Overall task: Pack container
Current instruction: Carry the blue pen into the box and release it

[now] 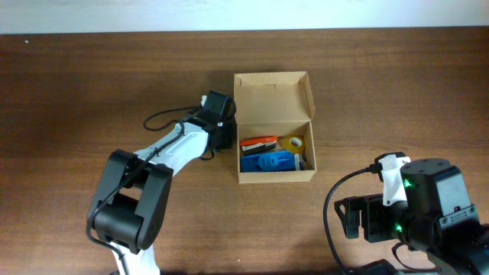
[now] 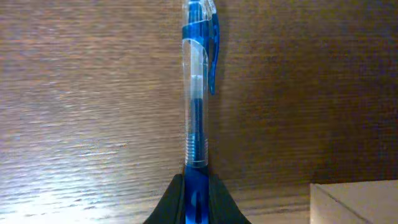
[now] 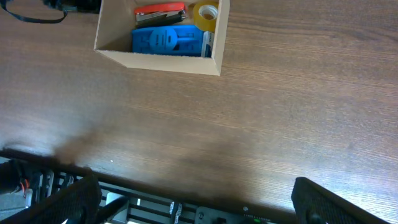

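Note:
My left gripper lifts above the box (image 3: 158, 60) side next, turns toward the container (image 1: 275, 177) and brings the pen, still outside, down onto the blue object.
The tan cardboard container (image 1: 275, 177) stands open at the table's middle, its lid flap raised at the back. Inside lie an orange stapler (image 1: 258, 142), a yellow tape roll (image 1: 294, 142) and a blue object (image 1: 269, 161). My left gripper (image 1: 221, 134) sits against the box's left side. In the left wrist view it (image 2: 198, 186) is shut on a blue, clear-barrelled pen (image 2: 198, 93) held above the wood, with a box corner (image 2: 354, 202) at lower right. The pen is hidden in the overhead view. My right gripper (image 1: 350, 219) is open and empty (image 3: 199, 205), well in front of the box (image 3: 158, 60).
A black cable (image 1: 164, 118) attached to the left arm loops in the air left of the left wrist. The right arm's raised wrist and gripper fill the front right corner. The table's front edge with a metal frame (image 3: 186, 208) shows below the right gripper.

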You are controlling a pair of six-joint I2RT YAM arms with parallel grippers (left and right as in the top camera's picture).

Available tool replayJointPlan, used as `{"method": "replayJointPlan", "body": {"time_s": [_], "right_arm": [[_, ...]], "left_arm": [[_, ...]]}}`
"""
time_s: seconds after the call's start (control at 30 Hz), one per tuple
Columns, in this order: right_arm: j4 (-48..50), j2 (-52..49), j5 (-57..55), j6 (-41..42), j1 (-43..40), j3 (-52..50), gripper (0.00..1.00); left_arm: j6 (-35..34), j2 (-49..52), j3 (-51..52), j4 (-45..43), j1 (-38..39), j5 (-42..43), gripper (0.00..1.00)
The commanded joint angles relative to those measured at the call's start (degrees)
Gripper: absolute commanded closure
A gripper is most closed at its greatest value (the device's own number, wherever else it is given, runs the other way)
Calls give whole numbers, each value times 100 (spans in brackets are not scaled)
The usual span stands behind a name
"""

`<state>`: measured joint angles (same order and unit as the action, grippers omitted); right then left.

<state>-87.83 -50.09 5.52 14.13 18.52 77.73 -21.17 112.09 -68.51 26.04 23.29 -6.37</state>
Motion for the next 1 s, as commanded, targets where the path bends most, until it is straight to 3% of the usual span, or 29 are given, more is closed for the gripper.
{"method": "replayJointPlan", "body": {"time_s": [0.0, 0.1, 0.33, 0.53, 0.77, 0.97], "right_arm": [[17, 22, 4, -22, 33, 59, 1], [15, 22, 4, -24, 33, 59, 1], [17, 22, 4, -22, 33, 59, 1], [17, 22, 4, -22, 33, 59, 1], [15, 22, 4, -22, 33, 59, 1], [17, 22, 4, -24, 33, 59, 1]], "left_arm": [[20, 52, -437, 358, -4, -535, 98], [20, -245, -752, 846, -9, -1141, 98], [26, -1626, -763, 1097, 188, -1729, 98], [2262, -2273, -763, 977, 931, -1587, 98], [5838, -2262, -763, 597, 1676, 1290, 98], [6592, -1646, -763, 826, 1786, 1587, 99]]}}
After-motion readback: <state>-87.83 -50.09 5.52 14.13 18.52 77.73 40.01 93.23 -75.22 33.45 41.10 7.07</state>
